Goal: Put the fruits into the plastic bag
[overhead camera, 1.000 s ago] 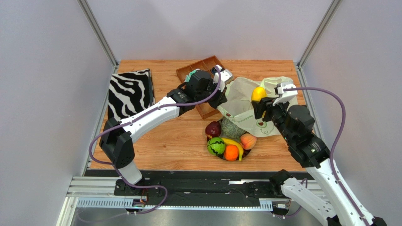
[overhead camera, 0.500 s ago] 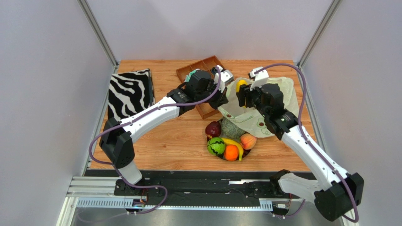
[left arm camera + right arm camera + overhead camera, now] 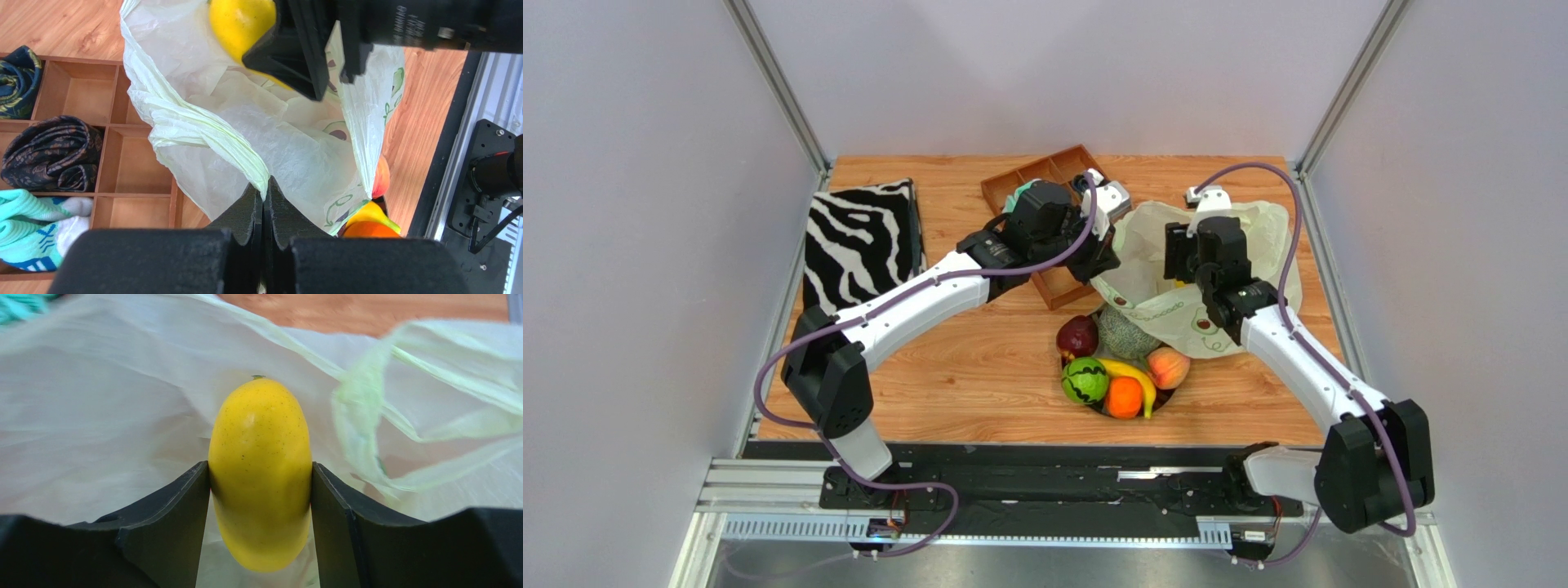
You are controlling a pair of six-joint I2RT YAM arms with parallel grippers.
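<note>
The yellow oblong fruit should next go deeper into the bag (image 3: 1254, 249) with my right gripper, away from my left gripper. Then I will release it.
My left gripper (image 3: 264, 187) is shut on a twisted handle of the pale green plastic bag (image 3: 294, 135) and holds its mouth up. Inside that mouth my right gripper (image 3: 259, 470) is shut on the yellow oblong fruit (image 3: 261, 422), one finger against each side, with bag film (image 3: 110, 416) all around. In the top view the right gripper (image 3: 1178, 260) is over the bag (image 3: 1259, 233). The dark red apple (image 3: 1078, 335), melon (image 3: 1124, 331), striped green ball (image 3: 1085, 381), orange (image 3: 1124, 397), banana (image 3: 1138, 375) and peach (image 3: 1168, 366) lie bunched in a dark bowl in front of the bag.
A brown wooden compartment tray (image 3: 1053, 165) with cloth rolls (image 3: 49, 153) stands behind the left gripper (image 3: 1102, 254). The zebra-striped fabric box (image 3: 860, 239) sits at the back left. A black rail (image 3: 1038, 490) runs along the near edge.
My right arm has carried the yellow fruit left and down, from above the bag's right side into its open mouth. The left gripper has kept its hold on the handle.
</note>
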